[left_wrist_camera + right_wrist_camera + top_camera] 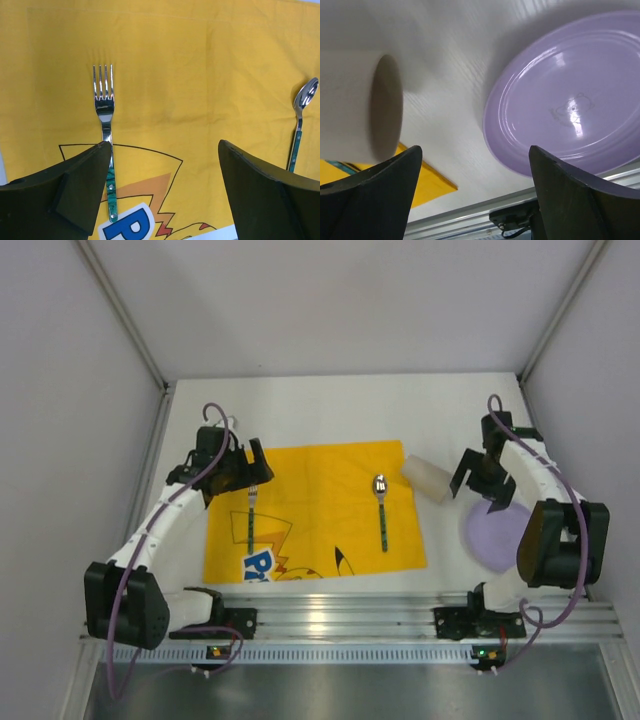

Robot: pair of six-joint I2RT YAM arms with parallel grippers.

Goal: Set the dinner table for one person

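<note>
I will next move my right gripper down and back onto the purple plate's rim on the side facing the cup, because that rim is below my gripper and nearer my base.
The white dinner table (330,410) carries a yellow cartoon-printed placemat (320,485). A fork with a green handle (250,515) lies on the placemat's left part, and a spoon with a green handle (381,510) lies on its right part. A white cup (427,480) lies on its side just right of the placemat. A purple plate (492,535) sits on the table at the right. My left gripper (165,185) is open and empty above the placemat, its left finger over the fork (104,107). My right gripper (475,190) is open and empty above the table between the cup (355,105) and the plate (570,90).
An aluminium rail (340,615) runs along the near edge, holding both arm bases. Grey walls close the table in at the left, right and back. The spoon (300,115) shows at the right edge of the left wrist view. A placemat corner (435,182) lies near the right gripper.
</note>
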